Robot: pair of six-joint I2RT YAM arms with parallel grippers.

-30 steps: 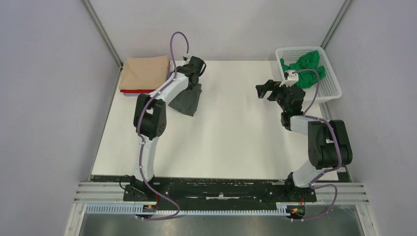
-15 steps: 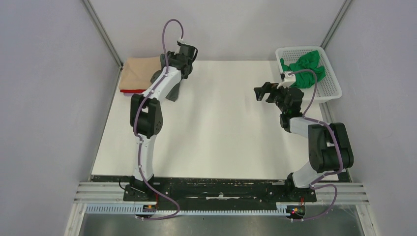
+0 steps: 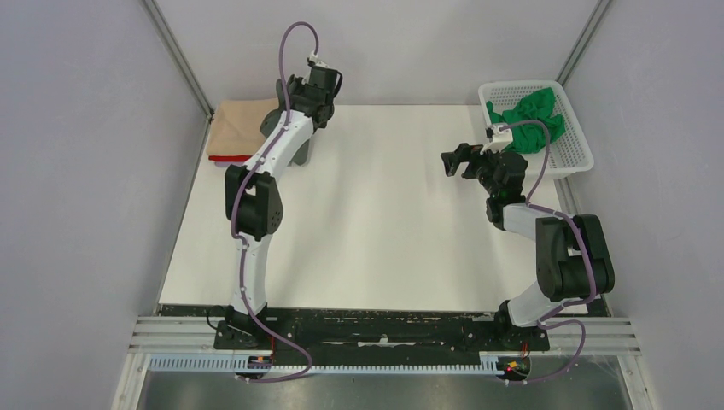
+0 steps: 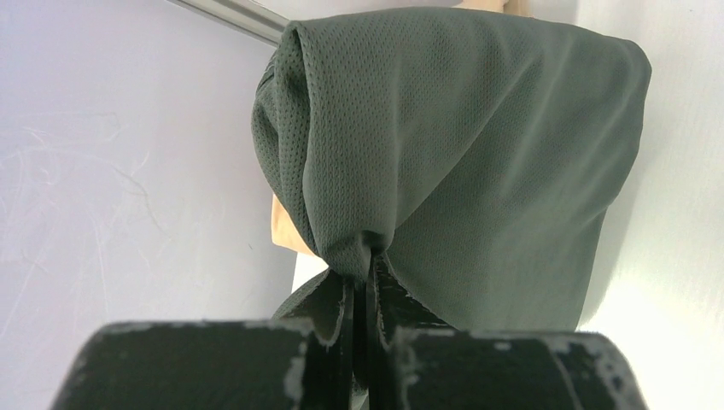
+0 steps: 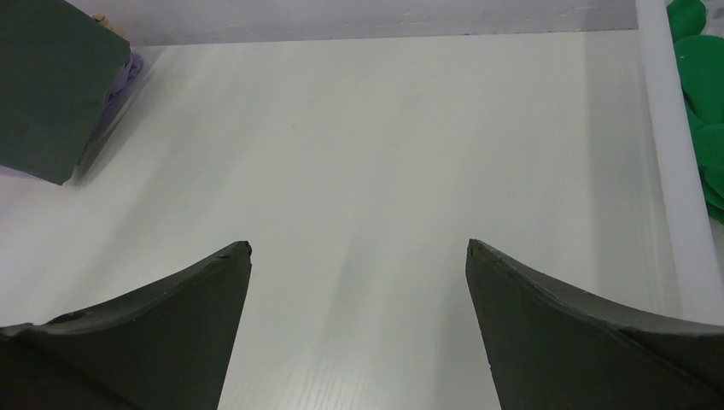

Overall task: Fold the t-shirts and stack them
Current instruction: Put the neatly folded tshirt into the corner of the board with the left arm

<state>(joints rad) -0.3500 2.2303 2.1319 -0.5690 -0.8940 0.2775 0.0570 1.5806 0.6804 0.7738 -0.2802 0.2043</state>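
I will next move my left gripper to the left in the top view and down over the folded tan t-shirt (image 3: pixel 243 121) (image 4: pixel 289 232) to release, since that is already on top of the red one.
My left gripper (image 3: pixel 293 98) is shut on a dark grey t-shirt (image 4: pixel 461 154), which hangs folded from the fingers at the far left of the table; part of it shows below the arm (image 3: pixel 300 154). Its jaws (image 4: pixel 369 260) pinch a bunched fold. A folded tan t-shirt (image 3: pixel 243 121) lies on a red one (image 3: pixel 224 158) just left of the gripper. A bright green t-shirt (image 3: pixel 531 109) lies crumpled in the basket. My right gripper (image 3: pixel 452 161) is open and empty above bare table (image 5: pixel 359 248). A lilac shirt shows under the hanging grey one.
The white mesh basket (image 3: pixel 574 161) stands at the far right, its rim beside my right gripper (image 5: pixel 674 171). Grey walls and metal posts close the table on three sides. The hanging grey shirt also shows at the upper left of the right wrist view (image 5: pixel 51 85).
My left gripper has lifted the dark grey shirt and carried it back and left, toward the tan stack. The right arm has hardly moved.
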